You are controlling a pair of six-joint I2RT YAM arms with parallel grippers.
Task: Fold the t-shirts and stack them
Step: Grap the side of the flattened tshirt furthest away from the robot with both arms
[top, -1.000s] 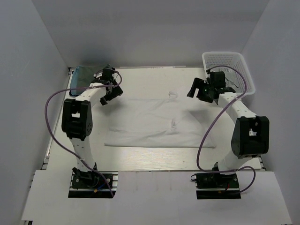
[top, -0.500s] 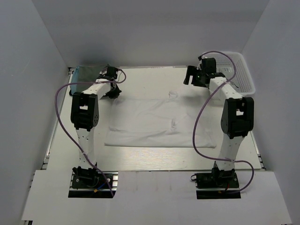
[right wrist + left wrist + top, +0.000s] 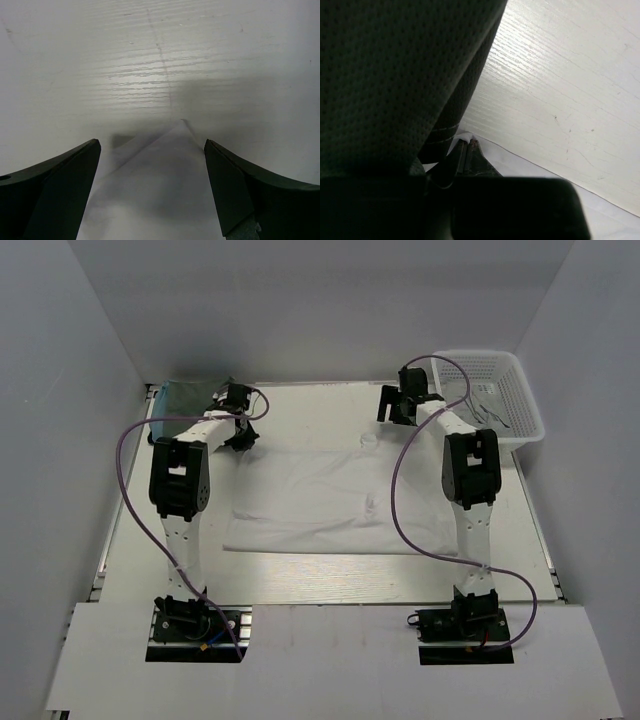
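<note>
My right gripper lowers a little next and then draws its open fingers together onto the corner, since the pointed white cloth corner still lies just below the gap between them.
A wrinkly white t-shirt lies spread flat in the middle of the table. My left gripper is at its back left corner. In the left wrist view that gripper has its fingers pressed together on the white cloth's edge. A dull teal-green t-shirt lies at the back left and fills the left of that view as dark cloth. My right gripper hangs open over the table's back. A pointed white cloth corner lies just below the gap between its fingers, which do not touch it.
A white lattice basket stands at the back right with some cloth inside. White walls close the table in on the left, the back and the right. Purple cables loop from both arms.
The left gripper has shut at the white t-shirt's back left corner. The right arm has swung left, away from the basket, to the table's back middle, and its gripper has stayed open.
</note>
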